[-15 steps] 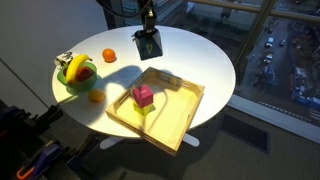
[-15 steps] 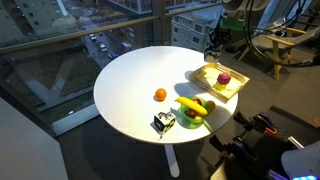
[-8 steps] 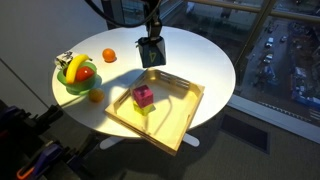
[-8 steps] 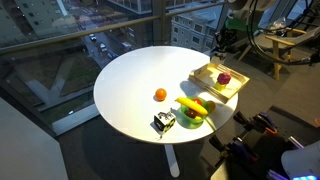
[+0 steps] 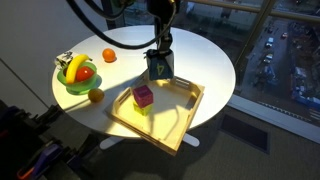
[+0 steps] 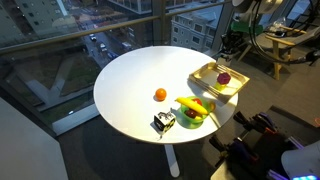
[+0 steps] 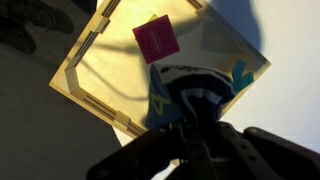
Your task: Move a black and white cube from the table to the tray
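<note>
Bare tray bottom beside the magenta cube lies below my gripper and to its left in the wrist view. The gripper moves that way next, lowers and releases.
My gripper (image 5: 158,58) is shut on the dark blue cube (image 5: 158,68) and holds it just above the far rim of the light-wood tray (image 5: 190,105). In the wrist view the cube (image 7: 195,82) hangs between my dark fingers (image 7: 190,115) over the tray's corner (image 7: 85,88). A magenta cube (image 5: 143,96) stands inside the tray, close to the held cube; it also shows in the wrist view (image 7: 157,40). In an exterior view my gripper (image 6: 228,46) hangs over the tray (image 6: 205,72) at the edge of the round white table (image 6: 140,80).
A green fruit bowl (image 5: 78,78) with a banana stands at the table's edge, an orange (image 5: 108,56) beyond it and a brown fruit (image 5: 96,96) in front. A small black and white object (image 6: 164,122) lies by the bowl.
My gripper has carried the dark blue cube from above the bare table toward the tray and lower, to the tray's far rim. Nothing else has moved.
</note>
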You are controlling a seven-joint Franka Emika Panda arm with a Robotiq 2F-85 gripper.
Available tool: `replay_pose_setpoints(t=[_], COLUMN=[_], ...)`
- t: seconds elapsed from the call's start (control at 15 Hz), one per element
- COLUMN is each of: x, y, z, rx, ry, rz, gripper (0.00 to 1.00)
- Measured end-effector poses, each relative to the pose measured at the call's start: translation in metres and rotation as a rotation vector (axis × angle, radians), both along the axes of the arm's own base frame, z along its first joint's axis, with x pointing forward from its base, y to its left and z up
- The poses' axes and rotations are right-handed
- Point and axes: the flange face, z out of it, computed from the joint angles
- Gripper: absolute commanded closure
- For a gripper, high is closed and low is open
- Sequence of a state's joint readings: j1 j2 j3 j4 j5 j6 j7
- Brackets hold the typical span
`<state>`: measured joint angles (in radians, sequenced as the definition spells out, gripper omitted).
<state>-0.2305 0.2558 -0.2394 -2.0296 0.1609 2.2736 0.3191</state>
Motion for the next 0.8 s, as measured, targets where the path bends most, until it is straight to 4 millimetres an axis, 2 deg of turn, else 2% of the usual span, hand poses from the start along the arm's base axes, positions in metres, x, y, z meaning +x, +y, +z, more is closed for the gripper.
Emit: replay_pose_setpoints(t=[0.4, 0.8], x=[-0.007, -0.01], y=[-0.033, -0.05], z=[-0.015, -0.039], rx=[-0.017, -0.026], ry=[0.016, 0.024], rz=[-0.057, -0.094], gripper=[0.94, 0.94])
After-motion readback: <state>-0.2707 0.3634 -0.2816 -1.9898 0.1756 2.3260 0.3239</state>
